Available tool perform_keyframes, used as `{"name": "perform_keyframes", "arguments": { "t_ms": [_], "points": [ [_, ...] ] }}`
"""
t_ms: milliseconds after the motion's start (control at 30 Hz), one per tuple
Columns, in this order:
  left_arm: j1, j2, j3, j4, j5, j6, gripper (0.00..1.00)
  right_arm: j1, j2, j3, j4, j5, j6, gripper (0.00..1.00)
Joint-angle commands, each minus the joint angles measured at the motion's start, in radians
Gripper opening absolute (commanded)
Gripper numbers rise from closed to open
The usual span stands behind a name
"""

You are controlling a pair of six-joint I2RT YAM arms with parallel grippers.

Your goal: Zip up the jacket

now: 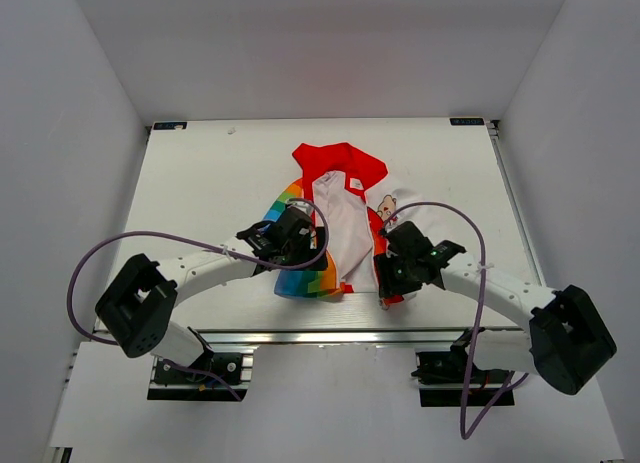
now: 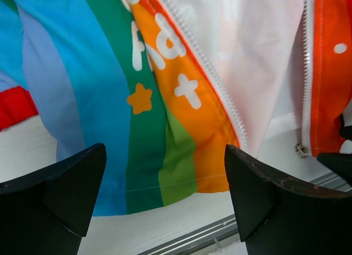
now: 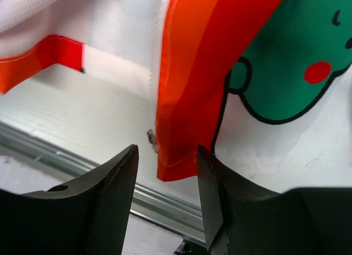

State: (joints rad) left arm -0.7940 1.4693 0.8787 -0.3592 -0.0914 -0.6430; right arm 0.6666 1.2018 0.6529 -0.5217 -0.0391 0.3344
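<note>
My right gripper is open with the bottom corner of the orange-red panel (image 1: pixel 394 299) (image 3: pixel 177 168) below, between its fingers, so next it should lower a little and close on that corner.
The jacket (image 1: pixel 335 218) lies flat with its front open, the red hood toward the far side and the white lining showing. My left gripper (image 2: pixel 165 178) is open wide just above the rainbow-striped hem (image 2: pixel 165 156) of the left panel, holding nothing. That panel's zipper teeth (image 2: pixel 203 62) run diagonally; the other row (image 2: pixel 306 73) ends in a small metal piece (image 2: pixel 301 150). My right gripper (image 3: pixel 168 172) is open, and the orange-red hem corner (image 3: pixel 179 156) of the right panel hangs loose between its fingers. A small metal zipper end (image 3: pixel 150 138) sits beside that corner.
The jacket's hem lies close to the table's near edge, where an aluminium rail (image 1: pixel 340 335) runs. White walls enclose the table (image 1: pixel 200 183) on three sides. Purple cables (image 1: pixel 100 253) loop from both arms.
</note>
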Motion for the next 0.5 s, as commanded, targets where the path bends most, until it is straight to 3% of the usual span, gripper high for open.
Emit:
{"name": "perform_keyframes", "arguments": {
  "t_ms": [0,167,467],
  "points": [
    [0.004,-0.049,-0.02,0.002,0.012,0.005,0.97,0.042,0.045,0.042,-0.001,0.103,0.028,0.52],
    [0.006,-0.067,-0.029,-0.003,0.005,0.003,0.97,0.068,0.085,0.033,0.006,0.143,0.054,0.39],
    [0.006,-0.061,-0.02,-0.017,0.001,0.0,0.97,0.074,0.099,-0.013,0.061,0.117,0.077,0.39]
  ]
}}
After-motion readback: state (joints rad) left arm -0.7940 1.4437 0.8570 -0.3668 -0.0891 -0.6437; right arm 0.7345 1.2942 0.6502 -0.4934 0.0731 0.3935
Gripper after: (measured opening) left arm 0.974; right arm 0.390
